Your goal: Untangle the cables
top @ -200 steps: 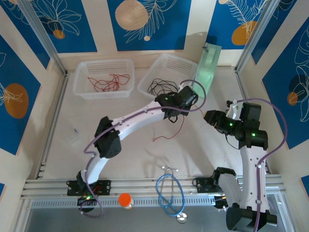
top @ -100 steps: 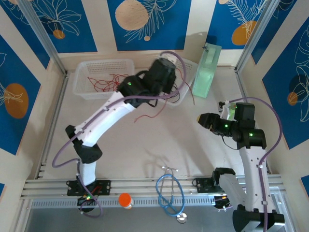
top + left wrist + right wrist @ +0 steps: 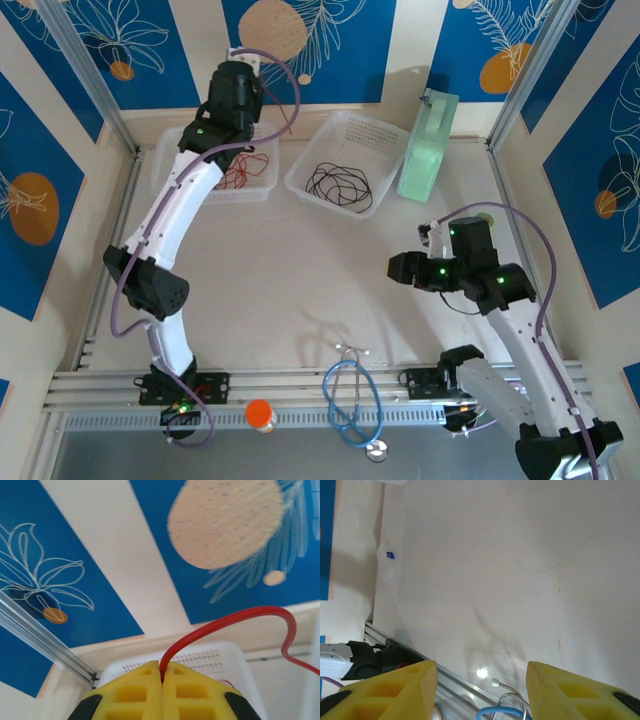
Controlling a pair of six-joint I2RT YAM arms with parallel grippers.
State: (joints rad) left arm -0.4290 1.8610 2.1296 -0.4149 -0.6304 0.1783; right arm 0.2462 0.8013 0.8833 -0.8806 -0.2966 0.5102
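The left gripper brings its fingers down into the white basket with the other red cables next and releases the thin red cable there, since the basket sits below it.
My left gripper (image 3: 161, 667) is shut on a thin red cable (image 3: 225, 622) that arcs up and right from between the yellow fingers. In the top view this gripper (image 3: 238, 72) is raised over the back of the left white basket (image 3: 168, 172), which holds more red cables (image 3: 246, 170). Black cables (image 3: 338, 185) lie coiled in the right white basket (image 3: 300, 178). My right gripper (image 3: 400, 268) hovers over bare table at the right, open with nothing between its fingers (image 3: 481, 666).
A blue stethoscope (image 3: 350, 400) lies across the front rail, its tip showing as well (image 3: 505, 712). A green translucent box (image 3: 428, 150) leans at the back right. An orange cap (image 3: 259, 412) sits on the front rail. A small plastic bag (image 3: 390, 562) lies at the table's left.
The left arm swung from the right basket across to the left basket, carrying the red cable with it. The right gripper drifted left and nearer.
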